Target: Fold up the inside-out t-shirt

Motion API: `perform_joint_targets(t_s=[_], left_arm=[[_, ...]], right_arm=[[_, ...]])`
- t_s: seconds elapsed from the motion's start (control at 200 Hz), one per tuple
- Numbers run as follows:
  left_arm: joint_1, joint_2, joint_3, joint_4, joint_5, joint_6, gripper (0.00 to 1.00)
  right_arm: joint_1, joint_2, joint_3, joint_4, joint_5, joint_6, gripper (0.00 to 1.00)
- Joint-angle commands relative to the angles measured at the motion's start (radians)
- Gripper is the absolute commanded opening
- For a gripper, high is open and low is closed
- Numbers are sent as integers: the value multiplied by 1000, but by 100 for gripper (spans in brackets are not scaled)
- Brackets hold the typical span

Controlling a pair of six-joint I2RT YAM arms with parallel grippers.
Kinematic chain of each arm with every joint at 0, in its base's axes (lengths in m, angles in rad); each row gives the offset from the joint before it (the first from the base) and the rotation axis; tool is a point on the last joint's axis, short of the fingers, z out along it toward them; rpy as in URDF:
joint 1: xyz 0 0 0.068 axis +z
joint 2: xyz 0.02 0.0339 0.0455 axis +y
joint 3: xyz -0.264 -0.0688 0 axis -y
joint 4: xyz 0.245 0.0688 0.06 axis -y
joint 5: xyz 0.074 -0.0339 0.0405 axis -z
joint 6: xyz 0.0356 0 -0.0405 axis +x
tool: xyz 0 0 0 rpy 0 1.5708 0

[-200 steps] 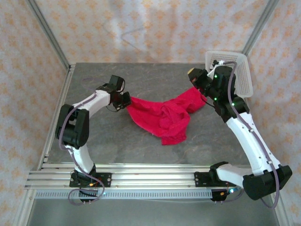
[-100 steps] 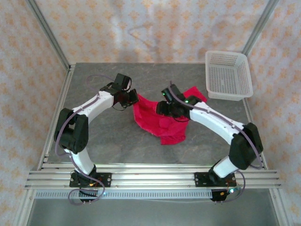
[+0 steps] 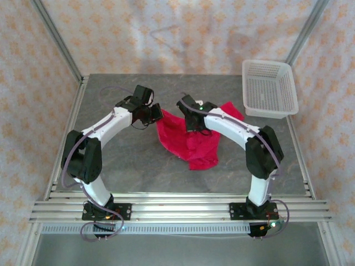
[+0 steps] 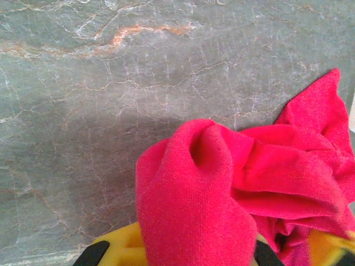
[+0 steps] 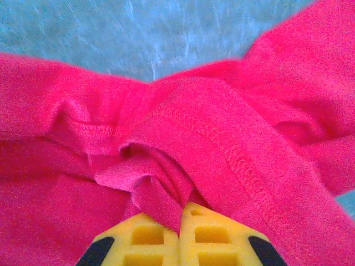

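Observation:
My left gripper moves to the bare grey table beside it next, away from the crumpled heap, to spread the folds and release the cloth.
The inside-out t-shirt (image 3: 191,143) lies crumpled in a bright red heap at the middle of the grey table. My left gripper (image 3: 156,115) is at its left corner, shut on the cloth. In the left wrist view a red fold (image 4: 194,188) drapes over the yellow fingers (image 4: 119,250) and hides their tips. My right gripper (image 3: 193,122) sits over the heap's upper middle. In the right wrist view its yellow fingers (image 5: 213,233) are pressed together, pinching a thin fold of the t-shirt (image 5: 161,205) beside a stitched hem (image 5: 244,166).
A white mesh basket (image 3: 269,88) stands at the table's far right corner. Metal frame posts rise at the back corners. Bare grey stone surface (image 3: 122,160) lies in front of and to the left of the shirt.
My right arm swung empty from beside the basket to the shirt's middle and shut on a new fold. The shirt bunched up. The left grip held.

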Motion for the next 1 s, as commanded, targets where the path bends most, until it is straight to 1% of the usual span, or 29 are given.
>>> perform_joint_targets(t_s=[0.0,0.065,0.12,0.235,0.315,0.39,0.48,0.5,0.54,0.57,0.585,0.62,0.661,0.726,0.801,0.891,0.901,0.996], left_arm=[[41,-27,53,-67,-40,49,0],[84,-27,51,-71,-36,60,0],[120,-26,41,-68,-39,67,0],[180,-4,10,-46,-36,73,0],[183,16,-6,-23,-26,73,0],[181,25,-29,18,-5,55,0],[166,14,-35,26,-8,66,1],[160,8,-34,24,-9,74,7],[145,-13,-29,15,-21,97,24],[129,-34,-26,9,-32,119,33],[120,-46,-25,6,-34,122,37],[98,-72,-19,4,-36,176,45],[61,-100,-16,4,-32,212,51],[4,-135,-15,20,1,251,55],[-67,-155,-45,99,72,231,59],[-149,-132,-92,235,144,136,60],[-159,-124,-95,249,148,111,60],[-231,-37,-102,361,172,-10,57]], right_arm=[[-29,-158,113,-93,-9,-3,0],[-80,-259,128,-90,-123,21,0],[-158,-349,114,-70,-247,56,0],[-346,-516,-14,50,-517,147,0],[-436,-571,-114,143,-677,211,0],[-479,-576,-214,235,-775,263,0],[-490,-546,-299,308,-802,286,0],[-490,-534,-310,320,-808,286,0],[-490,-507,-326,336,-818,282,0],[-490,-486,-331,343,-824,278,0],[-490,-473,-334,347,-829,275,0],[-491,-450,-335,349,-834,265,0],[-490,-424,-332,345,-836,251,0],[-490,-397,-329,341,-838,231,0],[-491,-390,-334,345,-836,214,0],[-491,-404,-350,353,-817,206,0],[-491,-405,-354,353,-814,206,0],[-491,-419,-372,359,-801,205,0]])
